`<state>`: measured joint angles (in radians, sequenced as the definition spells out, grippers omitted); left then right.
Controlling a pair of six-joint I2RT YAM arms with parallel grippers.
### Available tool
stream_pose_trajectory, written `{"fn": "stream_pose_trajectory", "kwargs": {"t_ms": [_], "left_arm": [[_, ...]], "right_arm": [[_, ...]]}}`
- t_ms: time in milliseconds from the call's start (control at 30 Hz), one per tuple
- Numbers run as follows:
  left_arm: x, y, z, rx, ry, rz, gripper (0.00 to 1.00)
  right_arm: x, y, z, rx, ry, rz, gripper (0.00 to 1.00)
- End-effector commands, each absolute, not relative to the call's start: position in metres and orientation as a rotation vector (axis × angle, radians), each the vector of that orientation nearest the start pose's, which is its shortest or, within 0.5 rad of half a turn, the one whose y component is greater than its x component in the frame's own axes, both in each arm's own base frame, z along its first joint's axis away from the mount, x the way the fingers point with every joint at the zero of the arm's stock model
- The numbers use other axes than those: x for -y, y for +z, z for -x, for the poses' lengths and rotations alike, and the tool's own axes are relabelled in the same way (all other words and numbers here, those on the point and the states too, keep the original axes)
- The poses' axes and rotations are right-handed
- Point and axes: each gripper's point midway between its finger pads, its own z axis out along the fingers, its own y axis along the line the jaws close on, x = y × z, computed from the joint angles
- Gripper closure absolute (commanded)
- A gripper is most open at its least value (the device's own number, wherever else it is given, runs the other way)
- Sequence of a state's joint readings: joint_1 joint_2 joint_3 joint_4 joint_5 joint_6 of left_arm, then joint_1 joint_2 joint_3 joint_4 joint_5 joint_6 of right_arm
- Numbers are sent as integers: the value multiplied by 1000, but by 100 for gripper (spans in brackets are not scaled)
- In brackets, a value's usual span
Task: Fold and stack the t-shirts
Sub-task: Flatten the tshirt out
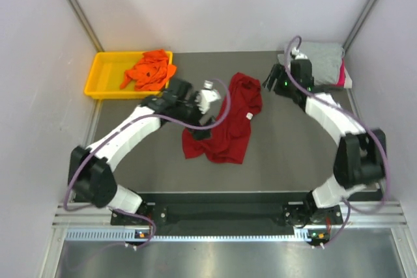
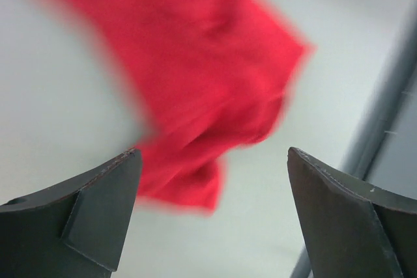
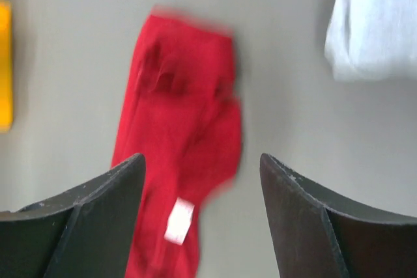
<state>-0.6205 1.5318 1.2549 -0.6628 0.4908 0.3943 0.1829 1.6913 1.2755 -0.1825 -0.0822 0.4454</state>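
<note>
The dark red t-shirt is crumpled, so my right gripper will move back and to the left in the top view, down onto the t-shirt's bunched middle [image 1: 228, 133].
The dark red t-shirt [image 1: 225, 122] lies crumpled in the middle of the table, with a white label showing. It also shows in the left wrist view [image 2: 195, 76] and the right wrist view [image 3: 176, 115]. My left gripper [image 1: 203, 122] is open and empty at the shirt's left edge [image 2: 212, 154]. My right gripper [image 1: 270, 81] is open and empty, above the table to the right of the shirt's upper end [image 3: 202, 156]. The bright orange t-shirt [image 1: 151, 69] lies bunched in the tray. The light grey t-shirt [image 1: 322, 60] lies folded at the back right on the pink t-shirt [image 1: 341, 80].
A yellow plastic tray [image 1: 104, 76] stands at the back left of the table. White walls with metal posts close in the back and sides. The grey t-shirt shows at the upper right of the right wrist view [image 3: 378, 17].
</note>
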Motion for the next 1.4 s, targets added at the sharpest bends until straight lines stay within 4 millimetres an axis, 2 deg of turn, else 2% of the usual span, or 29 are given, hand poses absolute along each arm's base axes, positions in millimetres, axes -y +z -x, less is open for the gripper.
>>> {"fn": "stream_pose_trajectory", "kwargs": {"t_ms": [0, 33, 100, 133, 200, 233, 300, 400, 500, 567, 633, 667, 700, 733, 767, 833, 867, 900, 967, 1000, 1033, 1067, 1100, 1133, 1167, 1200, 1233, 1267, 1367], "left_arm": [[210, 182, -299, -2062, -567, -1136, 3], [188, 173, -308, -2121, -444, -1078, 3], [156, 166, -321, -2190, -346, -963, 3], [145, 157, -321, -2231, -322, -930, 2], [119, 151, -323, -2291, -266, -844, 2], [112, 145, -321, -2317, -249, -825, 2], [97, 146, -319, -2321, -202, -788, 3], [94, 145, -309, -2316, -208, -787, 3], [100, 144, -302, -2315, -263, -803, 3], [102, 143, -301, -2313, -280, -800, 3], [102, 142, -301, -2314, -282, -803, 3], [102, 143, -301, -2314, -278, -801, 3], [101, 144, -302, -2315, -269, -798, 3], [99, 143, -302, -2318, -263, -799, 3], [99, 145, -302, -2312, -262, -800, 3], [98, 147, -301, -2310, -261, -805, 3], [99, 150, -302, -2304, -261, -803, 3], [98, 151, -303, -2302, -256, -801, 3], [97, 155, -307, -2297, -253, -791, 3], [98, 155, -307, -2299, -260, -797, 3], [99, 157, -307, -2289, -267, -809, 3], [105, 160, -306, -2273, -307, -832, 3], [110, 161, -305, -2261, -338, -852, 3], [114, 161, -304, -2244, -361, -885, 4], [124, 165, -301, -2212, -431, -917, 5], [129, 164, -300, -2205, -466, -933, 6], [135, 164, -300, -2190, -494, -955, 8], [144, 166, -300, -2161, -533, -978, 11], [170, 161, -298, -2133, -575, -1072, 14]], "right_arm": [[-156, 174, -406, -2147, 518, -210, 29], [-184, 150, -375, -2205, 571, -198, 29], [-215, 152, -353, -2181, 672, -188, 29], [-233, 137, -333, -2214, 699, -176, 30], [-253, 135, -324, -2194, 784, -259, 30], [-267, 127, -310, -2217, 808, -247, 31], [-280, 117, -302, -2240, 830, -284, 31], [-303, 110, -288, -2289, 862, -261, 33], [-307, 99, -281, -2323, 864, -288, 34], [-313, 97, -282, -2320, 884, -287, 39], [-318, 91, -284, -2346, 881, -271, 55], [-322, 92, -284, -2347, 896, -258, 65], [-326, 99, -287, -2332, 905, -238, 85], [-327, 106, -290, -2310, 907, -229, 95], [-326, 110, -292, -2303, 889, -209, 100], [-330, 140, -300, -2263, 861, -99, 100], [-337, 168, -306, -2223, 878, -54, 100], [-334, 179, -304, -2214, 849, 6, 100], [-302, 205, -297, -2189, 751, -11, 100], [-280, 211, -298, -2168, 695, -51, 100], [-248, 235, -292, -2102, 654, -114, 100], [-211, 217, -294, -2121, 582, -191, 100], [-189, 215, -290, -2118, 563, -239, 100], [-167, 223, -274, -2102, 588, -269, 100], [-147, 206, -267, -2127, 556, -312, 100], [-116, 205, -267, -2106, 501, -386, 100], [-97, 209, -253, -2084, 479, -413, 100], [-74, 205, -251, -2071, 420, -479, 100], [-41, 197, -239, -2056, 325, -540, 100]]}}
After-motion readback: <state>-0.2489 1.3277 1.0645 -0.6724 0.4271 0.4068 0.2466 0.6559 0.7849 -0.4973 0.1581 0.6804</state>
